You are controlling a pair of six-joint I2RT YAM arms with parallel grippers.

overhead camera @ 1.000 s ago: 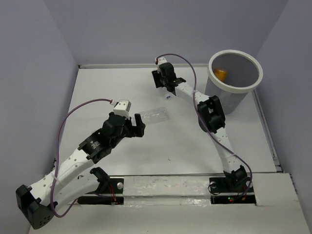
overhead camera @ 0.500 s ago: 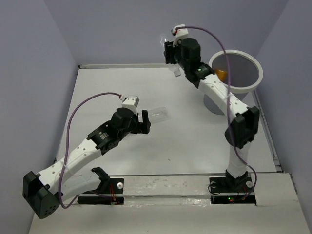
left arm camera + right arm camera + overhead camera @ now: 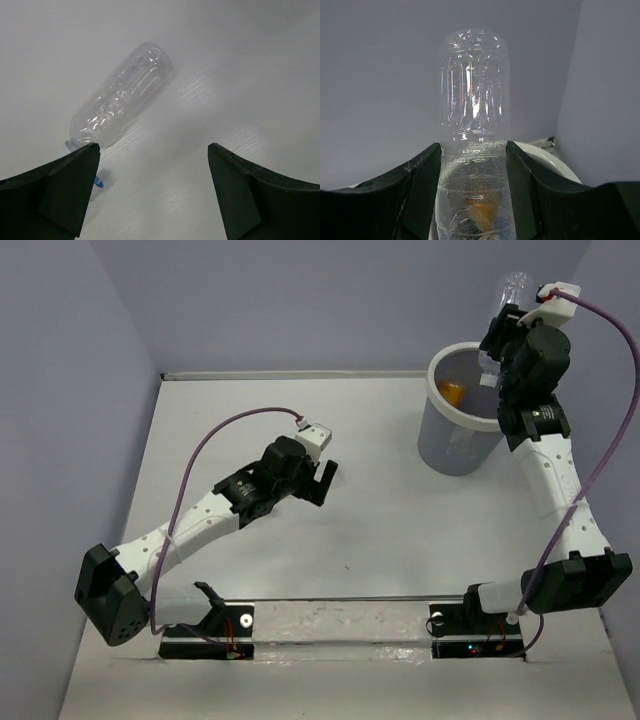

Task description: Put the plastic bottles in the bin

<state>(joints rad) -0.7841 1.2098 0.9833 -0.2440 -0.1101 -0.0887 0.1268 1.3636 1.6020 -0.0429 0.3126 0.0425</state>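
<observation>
I should next lower the upright clear bottle in my right gripper inside the bin's white rim and let go of it there, because the bin's opening [image 3: 470, 378] [image 3: 477, 192] is below the gripper.
My right gripper [image 3: 498, 348] is shut on a clear bottle [image 3: 514, 288] and holds it upright above the far right rim of the bin [image 3: 455, 445], a round grey bucket with a white rim. In the right wrist view the clear bottle [image 3: 475, 90] stands up between the fingers of the right gripper [image 3: 472, 190], with the bin's rim [image 3: 555, 160] below. An orange bottle [image 3: 452, 393] lies inside the bin. My left gripper [image 3: 325, 478] is open over mid-table. In its wrist view a second clear bottle [image 3: 120, 107] lies on its side just beyond the left gripper [image 3: 153, 150], untouched; the top view hides it.
Grey walls enclose the white table [image 3: 400, 530] on the left, back and right. The bin stands at the far right corner. A small blue bit [image 3: 98, 181] shows by my left finger, near the lying bottle's neck.
My right arm lifted the clear bottle from the far middle of the table and swung it right, above the bin. My left arm reached forward and right over the lying bottle.
</observation>
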